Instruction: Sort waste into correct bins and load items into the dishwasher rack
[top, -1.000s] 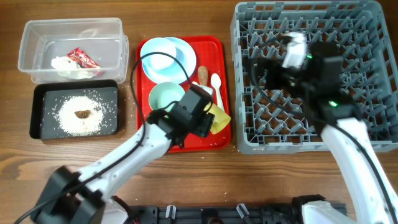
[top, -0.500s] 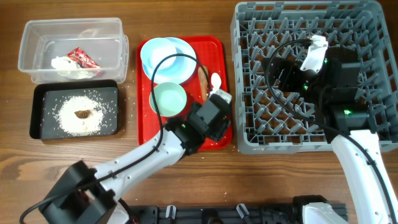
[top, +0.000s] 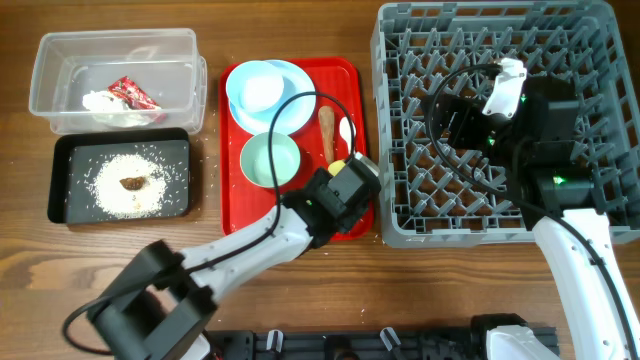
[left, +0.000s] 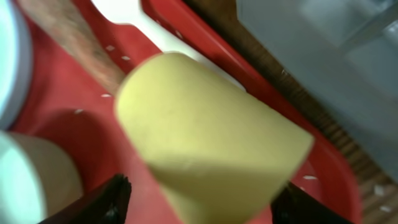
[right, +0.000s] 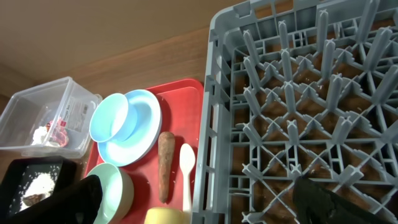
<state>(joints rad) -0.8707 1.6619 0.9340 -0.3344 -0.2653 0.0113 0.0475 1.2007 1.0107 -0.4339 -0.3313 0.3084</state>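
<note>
The left gripper goes down slightly next and eases toward the grey rack onto the small yellow cup (left: 205, 137), since the cup lies between its open fingers.
The small yellow cup (left: 205, 137) lies tilted on the red tray's right side, seen also from overhead (top: 338, 166) and in the right wrist view (right: 168, 216). My left gripper (top: 347, 192) is open, one finger on each side of the cup (left: 202, 202). My right gripper (top: 447, 115) is open and empty above the grey dishwasher rack (top: 600, 130), whose pegs fill the right half of its view (right: 292, 112). The carrot-like stick (top: 326, 128) and white spoon (top: 346, 132) lie beside the cup. A blue bowl (top: 258, 86) sits on the plate (top: 295, 100). A green bowl (top: 270, 160) stands below it.
The red serving tray (top: 235, 215) sits mid-table. The clear tub (top: 60, 55) at the far left holds the red-and-white wrapper (top: 132, 94) and tissue (top: 105, 105). The black tray (top: 60, 200) below it holds rice (top: 110, 185) and a brown lump (top: 131, 183).
My left gripper has moved right across the tray and closed in around the yellow cup. My right arm shifted right over the rack, then stayed still.
</note>
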